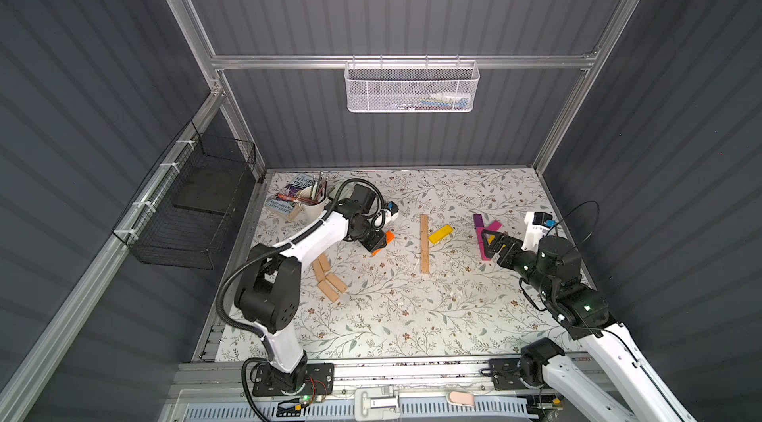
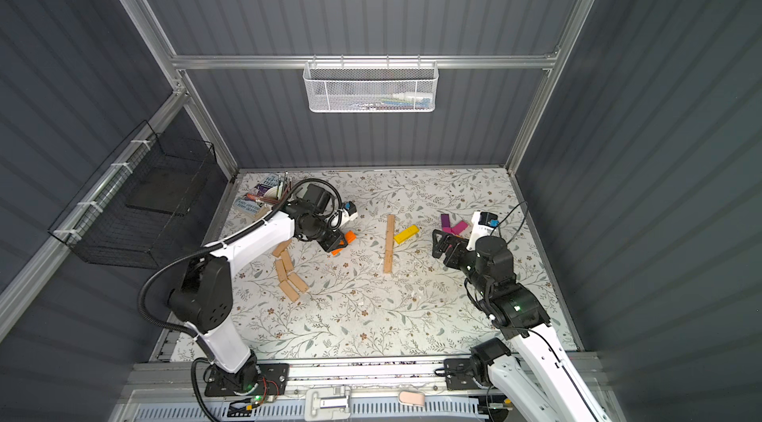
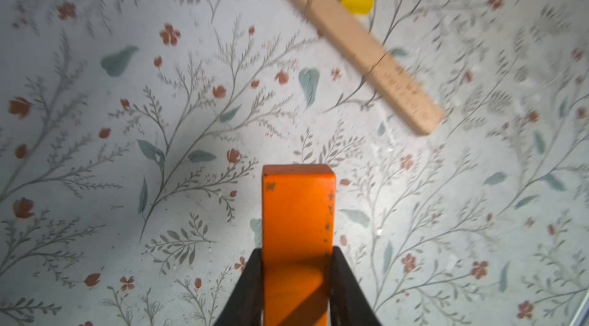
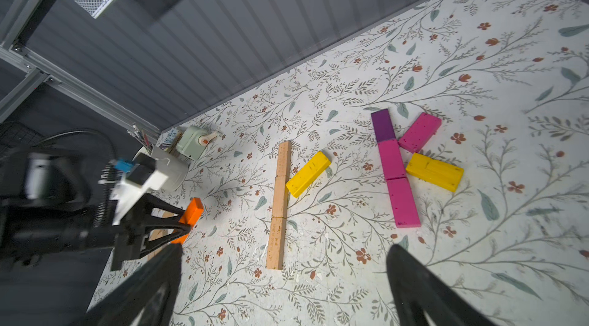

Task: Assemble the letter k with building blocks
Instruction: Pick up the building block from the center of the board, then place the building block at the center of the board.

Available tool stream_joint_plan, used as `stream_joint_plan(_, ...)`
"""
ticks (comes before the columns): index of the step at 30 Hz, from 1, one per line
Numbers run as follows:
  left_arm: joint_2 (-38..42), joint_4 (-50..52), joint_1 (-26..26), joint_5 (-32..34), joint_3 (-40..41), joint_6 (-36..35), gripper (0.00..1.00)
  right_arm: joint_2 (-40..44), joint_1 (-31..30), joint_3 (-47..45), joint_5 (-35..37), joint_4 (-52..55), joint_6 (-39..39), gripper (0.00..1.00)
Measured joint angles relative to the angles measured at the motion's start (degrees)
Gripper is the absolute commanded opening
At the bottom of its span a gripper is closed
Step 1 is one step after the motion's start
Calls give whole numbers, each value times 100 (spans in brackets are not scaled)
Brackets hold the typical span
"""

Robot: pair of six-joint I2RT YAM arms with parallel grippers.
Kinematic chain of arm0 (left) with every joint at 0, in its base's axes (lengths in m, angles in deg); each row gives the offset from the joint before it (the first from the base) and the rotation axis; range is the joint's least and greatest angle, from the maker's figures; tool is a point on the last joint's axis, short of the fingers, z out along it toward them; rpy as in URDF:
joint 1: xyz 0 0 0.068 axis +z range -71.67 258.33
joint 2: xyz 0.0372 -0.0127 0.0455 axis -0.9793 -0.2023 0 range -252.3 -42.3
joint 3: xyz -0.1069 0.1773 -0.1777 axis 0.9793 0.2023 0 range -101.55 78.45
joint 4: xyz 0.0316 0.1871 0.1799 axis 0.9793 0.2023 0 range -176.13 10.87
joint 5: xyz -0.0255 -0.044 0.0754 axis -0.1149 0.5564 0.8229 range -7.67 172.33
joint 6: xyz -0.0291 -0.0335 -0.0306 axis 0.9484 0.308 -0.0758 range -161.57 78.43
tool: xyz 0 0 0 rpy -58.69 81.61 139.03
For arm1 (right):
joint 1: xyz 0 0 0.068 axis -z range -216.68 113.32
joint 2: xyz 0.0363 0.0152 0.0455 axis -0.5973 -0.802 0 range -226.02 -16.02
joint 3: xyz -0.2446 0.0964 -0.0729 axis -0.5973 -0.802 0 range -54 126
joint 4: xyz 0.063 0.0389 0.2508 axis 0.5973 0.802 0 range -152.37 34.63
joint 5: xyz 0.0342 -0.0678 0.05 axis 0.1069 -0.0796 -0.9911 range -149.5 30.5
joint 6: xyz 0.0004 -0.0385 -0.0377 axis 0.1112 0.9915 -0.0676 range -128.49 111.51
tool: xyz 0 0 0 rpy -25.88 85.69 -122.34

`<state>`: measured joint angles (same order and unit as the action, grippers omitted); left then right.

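The left gripper will next bring the orange block (image 1: 387, 237) over the tan column and down onto the bare mat (image 1: 455, 266) beside the column's near end, as the k is missing its second leg.
My left gripper (image 1: 377, 244) (image 3: 297, 254) is shut on an orange block (image 1: 387, 237) (image 2: 349, 237) (image 3: 298, 213) (image 4: 191, 213), which sticks out past the fingertips over the mat. To its right, tan planks lie end to end in a straight column (image 1: 424, 243) (image 2: 389, 243) (image 3: 350, 40) (image 4: 279, 206). A yellow block (image 1: 440, 233) (image 4: 308, 174) slants off the column's upper right side. Further right lie a purple block (image 4: 382, 124), pink blocks (image 4: 398, 181) and a second yellow block (image 4: 435, 171). My right gripper (image 1: 488, 242) (image 4: 284, 251) hovers open above them, holding nothing.
Several loose tan planks (image 1: 328, 277) (image 2: 288, 271) lie beside the left arm. A white cup of brushes (image 1: 313, 201), a book (image 1: 290, 193) and a green sharpener (image 4: 194, 141) fill the far left corner. A white mesh basket (image 1: 412, 88) hangs on the back wall, a black one (image 1: 194, 209) on the left wall.
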<state>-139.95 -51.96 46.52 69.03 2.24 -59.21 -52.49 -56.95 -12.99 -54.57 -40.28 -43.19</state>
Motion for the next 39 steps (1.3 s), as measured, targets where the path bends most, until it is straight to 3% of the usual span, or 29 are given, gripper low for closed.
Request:
stream_joint_plan(6, 168, -831, -1451, 424, -26, 1235, 20, 197, 0, 0, 863, 470, -411, 99)
stream_joint_plan(13, -885, -1182, -2483, 955, -581, 1982, 20, 581, 24, -9, 1340, 815, -717, 99)
stream_joint_plan(27, -2872, -1327, -2699, 1467, -1808, 2022, 22, 756, 24, -15, 1434, 1104, -839, 99)
stream_joint_plan(30, -3018, -1335, -2699, 1486, -2004, 1974, 29, 756, 24, -15, 1384, 1156, -844, 99)
stream_joint_plan(32, -3101, -1342, -2699, 1488, -2129, 1917, 40, 756, 24, -15, 1340, 1207, -844, 99)
stream_joint_plan(39, -3289, -1309, -2699, 1504, -2275, 1832, 45, 754, 24, -15, 1261, 1250, -861, 99)
